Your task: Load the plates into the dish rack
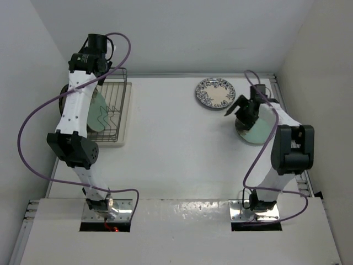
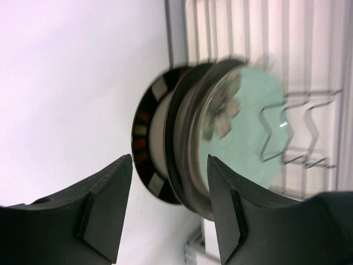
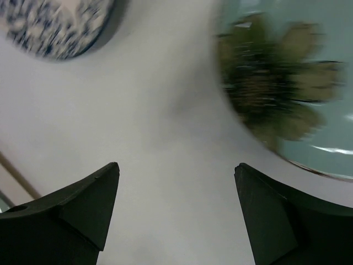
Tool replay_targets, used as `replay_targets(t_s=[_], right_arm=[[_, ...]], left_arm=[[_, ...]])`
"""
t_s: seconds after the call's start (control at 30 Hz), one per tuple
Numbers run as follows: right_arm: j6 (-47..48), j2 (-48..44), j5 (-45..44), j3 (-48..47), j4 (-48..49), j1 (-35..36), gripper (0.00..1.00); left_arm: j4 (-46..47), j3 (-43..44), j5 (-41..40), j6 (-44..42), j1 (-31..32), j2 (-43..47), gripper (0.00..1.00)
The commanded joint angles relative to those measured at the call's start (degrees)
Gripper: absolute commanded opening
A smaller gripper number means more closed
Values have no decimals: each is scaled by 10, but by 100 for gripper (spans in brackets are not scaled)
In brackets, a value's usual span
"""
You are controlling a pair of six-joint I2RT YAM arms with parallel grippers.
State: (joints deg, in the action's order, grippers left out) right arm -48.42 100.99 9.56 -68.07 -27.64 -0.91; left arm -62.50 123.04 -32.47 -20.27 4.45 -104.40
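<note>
Only bare table is between the fingers of the robot's right gripper, so that gripper will move back next, to the right in the top view, and then down onto the mint plate's near rim.
The dark wire dish rack (image 1: 117, 105) stands at the far left on its white tray base. Several plates stand on edge in it: a mint-green flower plate (image 1: 99, 113) (image 2: 248, 121), two dark-rimmed plates (image 2: 185, 138) and a striped-rim plate (image 2: 144, 146). My left gripper (image 2: 170, 163) is open and empty, its jaws on either side of the dark-rimmed plates' edge. A blue-and-white plate (image 1: 215, 93) (image 3: 55, 25) lies flat at the far middle. A second mint-green flower plate (image 1: 256, 132) (image 3: 298, 83) lies at the right. My right gripper (image 1: 234, 107) (image 3: 176, 168) is open and empty, over bare table at that plate's left edge.
White walls close in the table on the left, back and right. The left wall is close beside the rack and the left arm. Purple cables loop from both arms. The rack's wire prongs (image 2: 300, 132) stand beyond the mint plate.
</note>
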Motion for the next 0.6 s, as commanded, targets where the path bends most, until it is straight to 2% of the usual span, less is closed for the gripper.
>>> replay_targets(t_s=[0.0, 0.1, 0.2, 0.3, 0.37, 0.43, 0.47, 0.57], right_arm=[[-91, -70, -105, 49, -28, -66, 86], [-120, -118, -145, 119, -29, -113, 86], [-127, -167, -212, 152, -27, -124, 87], [-144, -182, -264, 168, -37, -143, 90], [-148, -182, -264, 190, -30, -158, 92], [-145, -171, -244, 221, 24, -168, 90], [-150, -163, -214, 225, 35, -179, 88], [-142, -130, -202, 236, 85, -185, 82]], left_arm=[[12, 48, 73, -16, 26, 2, 62], [12, 55, 125, -16, 44, -4, 63], [0, 55, 159, -16, 57, -11, 63], [-6, 55, 232, -16, 69, -16, 63], [-6, 55, 295, -16, 69, -16, 64], [-6, 40, 325, -16, 74, -16, 64], [-6, 34, 335, -16, 74, -16, 64], [0, 19, 341, -9, 81, -16, 64]])
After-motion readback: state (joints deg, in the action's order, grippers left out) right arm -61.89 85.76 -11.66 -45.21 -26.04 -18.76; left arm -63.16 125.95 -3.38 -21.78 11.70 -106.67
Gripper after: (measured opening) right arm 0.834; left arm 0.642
